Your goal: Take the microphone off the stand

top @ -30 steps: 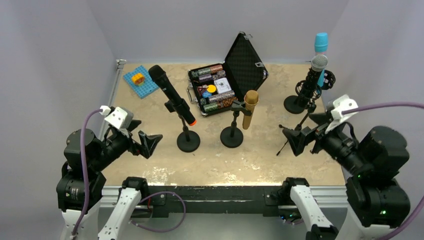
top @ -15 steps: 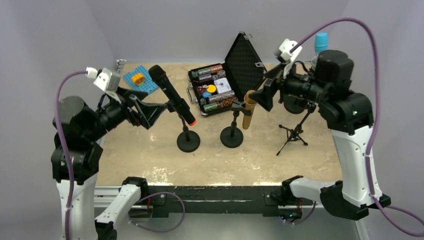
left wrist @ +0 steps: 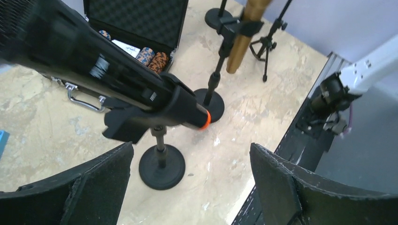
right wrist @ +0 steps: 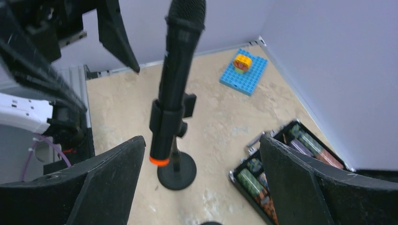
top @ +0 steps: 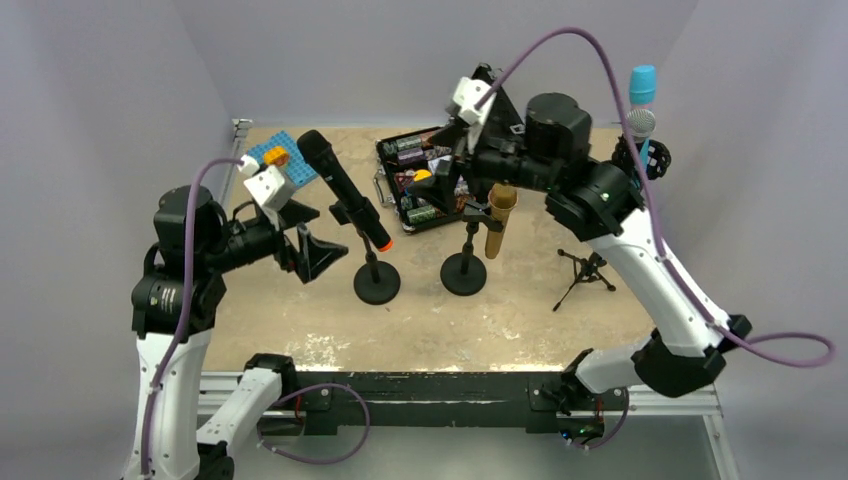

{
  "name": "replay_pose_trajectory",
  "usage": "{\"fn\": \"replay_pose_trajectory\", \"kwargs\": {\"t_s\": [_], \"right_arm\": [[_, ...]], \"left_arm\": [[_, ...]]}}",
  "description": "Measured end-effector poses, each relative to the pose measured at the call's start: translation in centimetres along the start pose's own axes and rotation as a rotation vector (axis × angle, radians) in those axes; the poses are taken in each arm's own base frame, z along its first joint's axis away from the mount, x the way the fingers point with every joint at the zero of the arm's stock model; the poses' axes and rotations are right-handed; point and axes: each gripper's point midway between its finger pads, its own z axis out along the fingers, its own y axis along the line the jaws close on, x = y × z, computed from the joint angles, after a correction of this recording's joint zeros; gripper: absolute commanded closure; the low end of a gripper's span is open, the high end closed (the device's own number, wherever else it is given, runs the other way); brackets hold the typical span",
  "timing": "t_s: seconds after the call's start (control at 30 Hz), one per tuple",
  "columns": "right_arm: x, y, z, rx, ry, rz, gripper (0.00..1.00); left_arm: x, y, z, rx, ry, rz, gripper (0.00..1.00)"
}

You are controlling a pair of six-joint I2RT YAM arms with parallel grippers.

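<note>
My right gripper slides left in the top view, where the black microphone stands, onto its upper handle [top: 340, 181] [right wrist: 175, 65] next, which the clip leaves bare.
A black microphone [top: 340, 190] with an orange end ring leans in the clip of a round-based stand [top: 377, 283] left of centre. My left gripper [top: 312, 240] hovers open just left of the stand; in the left wrist view the black microphone [left wrist: 94, 70] crosses above the open left gripper [left wrist: 192, 145], apart from it. My right gripper [top: 447, 180] hangs open over the case, facing the same black microphone [right wrist: 176, 79], which stands beyond the right gripper [right wrist: 202, 138]. A gold microphone [top: 497, 220] sits on a second stand [top: 463, 273].
An open black case [top: 430, 180] holds poker chips behind the stands. A blue brick plate [top: 280, 160] lies at back left. A small tripod [top: 585, 270] stands at right. A silver-headed microphone [top: 640, 125] and a blue-topped one [top: 642, 85] stand at back right.
Both arms swung inward from the sides. The left gripper closed in on the black microphone's stand; the right crossed from the right side to above the case.
</note>
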Motion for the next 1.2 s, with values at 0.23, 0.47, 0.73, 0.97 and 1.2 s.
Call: {"fn": "replay_pose_trajectory", "kwargs": {"t_s": [0.23, 0.47, 0.73, 0.97, 1.2], "right_arm": [[-1.0, 1.5, 7.6, -0.004, -0.01, 0.019, 0.01], [1.4, 0.8, 14.0, 0.072, 0.043, 0.071, 0.01], [2.0, 1.0, 17.0, 0.119, 0.044, 0.09, 0.06], [2.7, 0.8, 18.5, 0.159, 0.045, 0.089, 0.16], [3.0, 0.8, 18.7, 0.166, 0.052, 0.078, 0.44]], "left_arm": [[2.3, -2.1, -2.5, 0.006, 0.009, 0.18, 0.03], [4.7, -2.5, -4.1, -0.043, 0.046, 0.236, 0.03], [6.2, -2.7, -4.5, -0.056, 0.071, 0.216, 0.03], [6.5, -2.7, -4.5, -0.055, 0.075, 0.199, 0.03], [6.8, -3.1, -4.9, -0.056, 0.073, 0.202, 0.03]]}}
